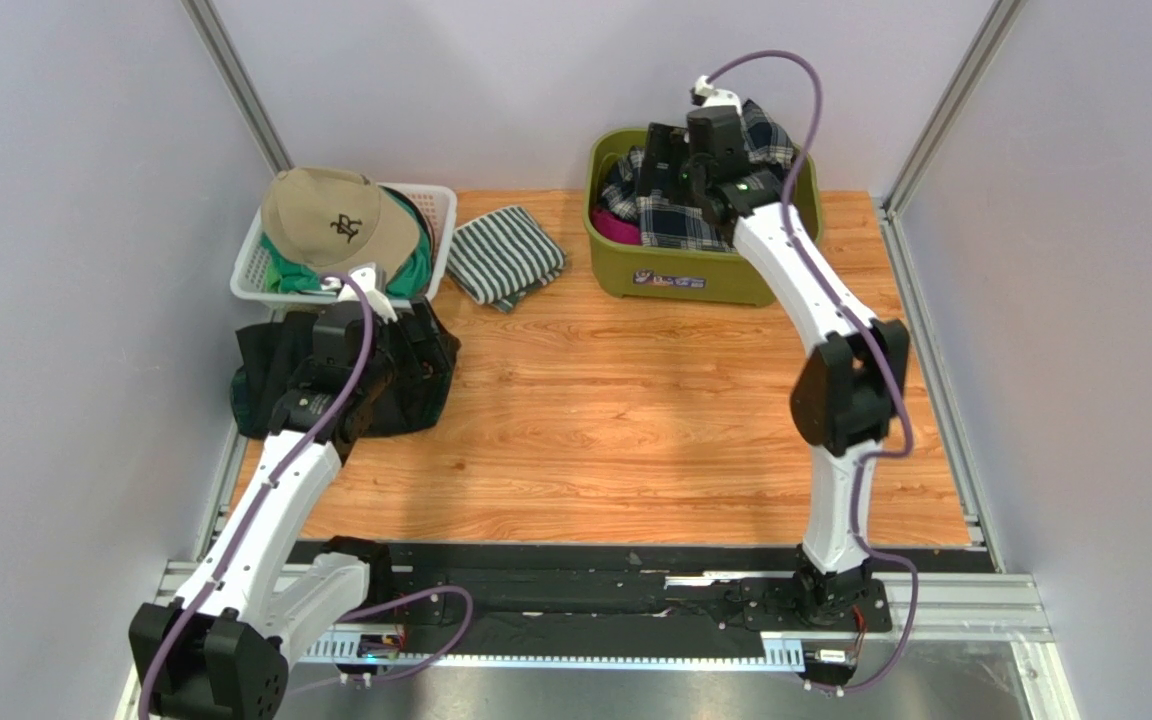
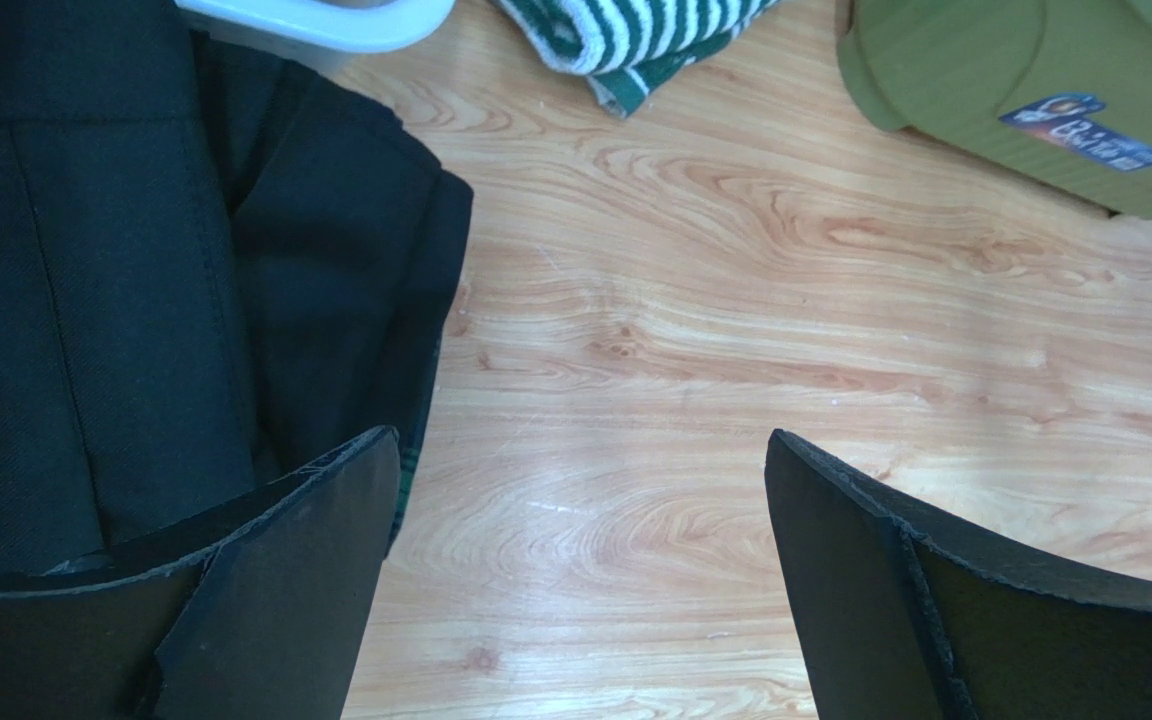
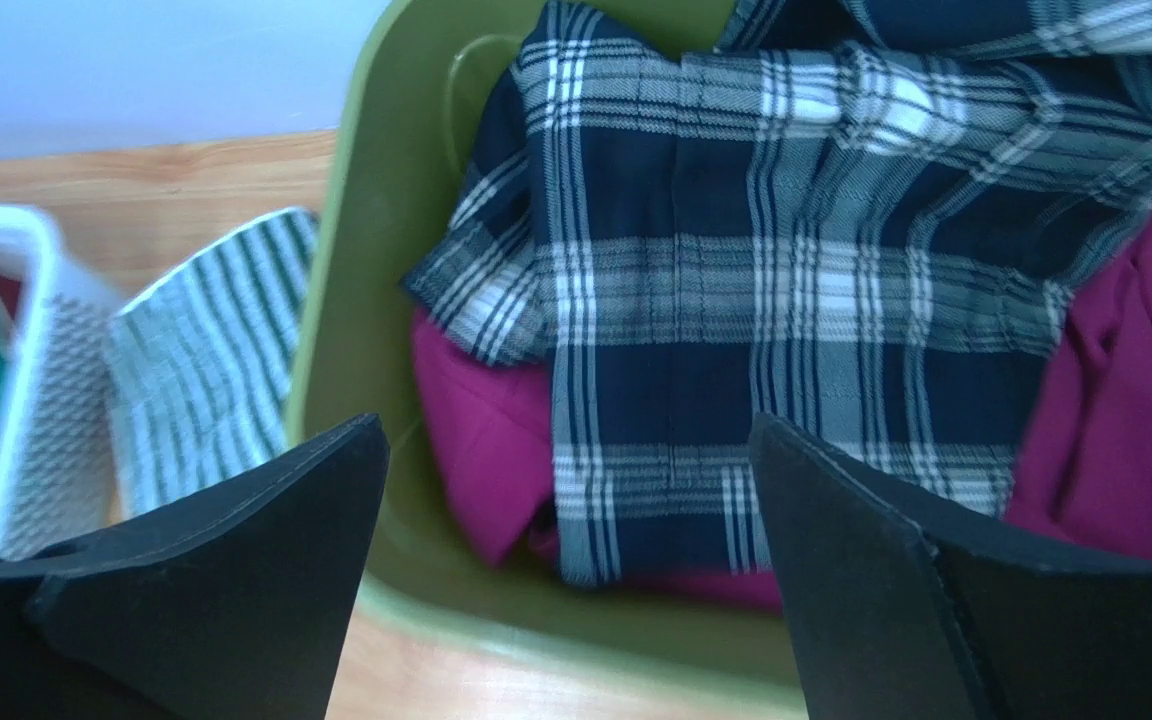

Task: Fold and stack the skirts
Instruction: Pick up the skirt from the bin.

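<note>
My right gripper is open and will next lower its fingers outward into the bin around the left part of the plaid skirt [image 3: 585, 188], which lies below and outward.
A navy-white-grey plaid skirt [image 3: 778, 270] lies rumpled in the olive bin [image 1: 687, 275], on top of magenta cloth [image 3: 485, 428]. My right gripper [image 3: 567, 495] hangs open above the plaid skirt in the bin, with nothing between its fingers. A plain black skirt [image 2: 132, 270] lies folded on the table's left side [image 1: 274, 375], with a strip of green tartan showing under its edge. My left gripper [image 2: 582, 510] stands open just right of that pile, over bare wood.
A white basket [image 1: 259, 270] at the back left holds green cloth and a tan cap [image 1: 334, 215]. A folded green-and-white striped cloth [image 1: 504, 255] lies between the basket and the bin. Grey walls close in both sides and the back.
</note>
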